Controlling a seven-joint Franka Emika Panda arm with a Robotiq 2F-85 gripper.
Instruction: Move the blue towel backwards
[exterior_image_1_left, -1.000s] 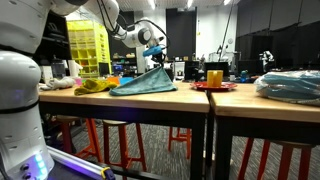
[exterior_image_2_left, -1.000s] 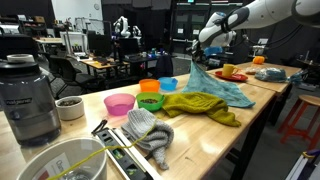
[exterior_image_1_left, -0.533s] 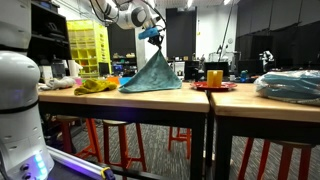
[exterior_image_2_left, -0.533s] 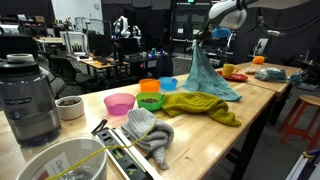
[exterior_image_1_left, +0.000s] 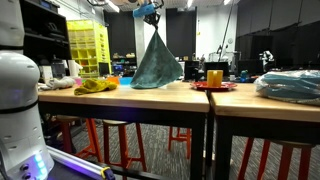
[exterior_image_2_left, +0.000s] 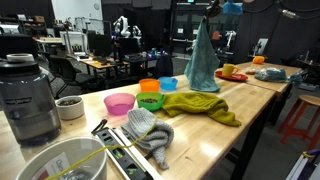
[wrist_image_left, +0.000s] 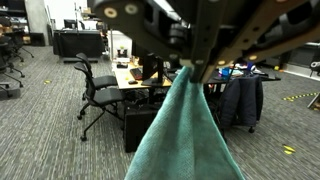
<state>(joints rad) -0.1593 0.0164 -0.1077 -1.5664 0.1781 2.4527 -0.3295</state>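
Next, my gripper will tip its fingers downward, lower them over the spot below it where the towel's lower edge (exterior_image_1_left: 155, 86) meets the tabletop, and release the towel's upper corner.
The blue towel (exterior_image_1_left: 156, 62) hangs in a long cone from my gripper (exterior_image_1_left: 152, 14), high above the wooden table (exterior_image_1_left: 150, 97). Its lower edge still touches or nearly touches the tabletop. In the other exterior view the towel (exterior_image_2_left: 202, 58) hangs below the gripper (exterior_image_2_left: 211, 11) at the top edge. In the wrist view the gripper (wrist_image_left: 190, 68) comes in from the top, its jaws shut on the towel's (wrist_image_left: 188, 135) peak, which spreads downward and fills the lower frame.
A green-yellow cloth (exterior_image_2_left: 200, 105) lies on the table beside coloured bowls (exterior_image_2_left: 150, 96). A striped grey cloth (exterior_image_2_left: 150, 132), a bottle (exterior_image_2_left: 30, 95) and a white bowl (exterior_image_2_left: 60, 165) are nearer. A red plate with a yellow cup (exterior_image_1_left: 214, 78) sits beyond the towel.
My gripper has risen steadily with the towel, pulling it from a low spread heap into a tall hanging cone.
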